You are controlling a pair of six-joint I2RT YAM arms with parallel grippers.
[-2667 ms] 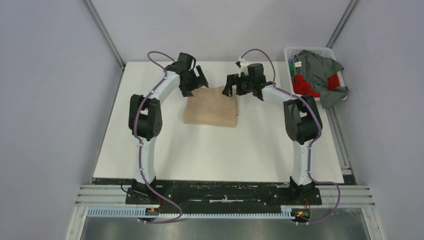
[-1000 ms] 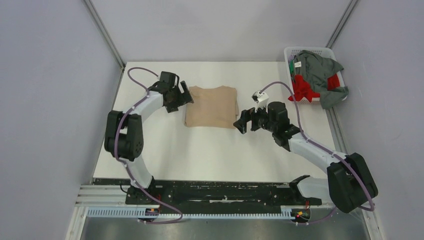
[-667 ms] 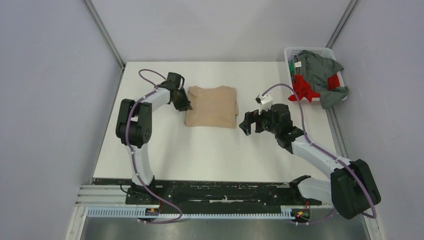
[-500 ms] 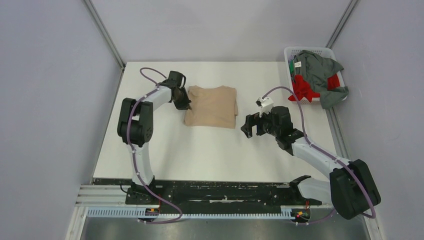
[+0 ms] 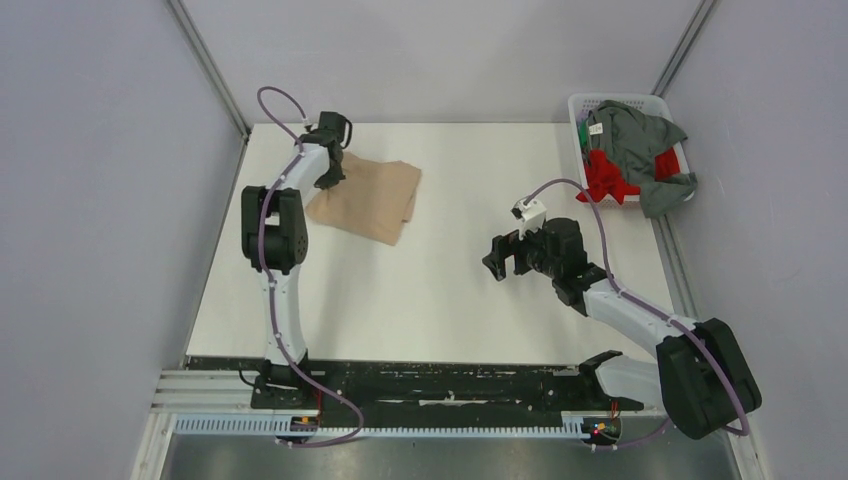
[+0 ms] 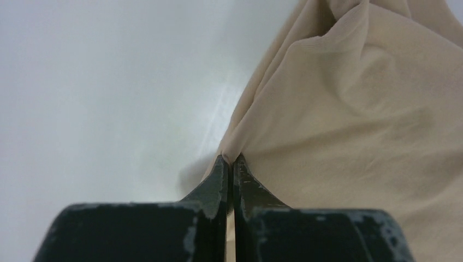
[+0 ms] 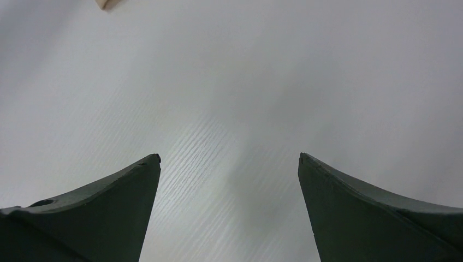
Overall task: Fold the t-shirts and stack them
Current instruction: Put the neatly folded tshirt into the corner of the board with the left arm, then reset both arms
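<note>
The tan-beige t-shirt (image 5: pixel 367 197) is lying crooked. I should next drag it with my left gripper to the left in the top view, into the far corner of the table, and let it go.
The folded tan-beige t-shirt (image 5: pixel 367 197) lies skewed at the back left of the table. My left gripper (image 5: pixel 331 180) is shut on its left edge; in the left wrist view the closed fingertips (image 6: pixel 231 159) pinch a fold of the tan cloth (image 6: pixel 355 109). My right gripper (image 5: pixel 502 256) hangs open over bare table right of centre, nothing between its fingers (image 7: pixel 131 180). A grey-green t-shirt (image 5: pixel 640 140) and a red t-shirt (image 5: pixel 605 172) are heaped in the basket at the back right.
The white lattice basket (image 5: pixel 618 101) stands at the table's back right corner, grey cloth spilling over its right rim. Grey walls close in the table on the left, back and right. The table's left edge runs close to the left arm.
My left gripper has shut on the tan t-shirt's left edge and dragged it left and back, turning it askew. The right gripper drew back a long way toward the front.
</note>
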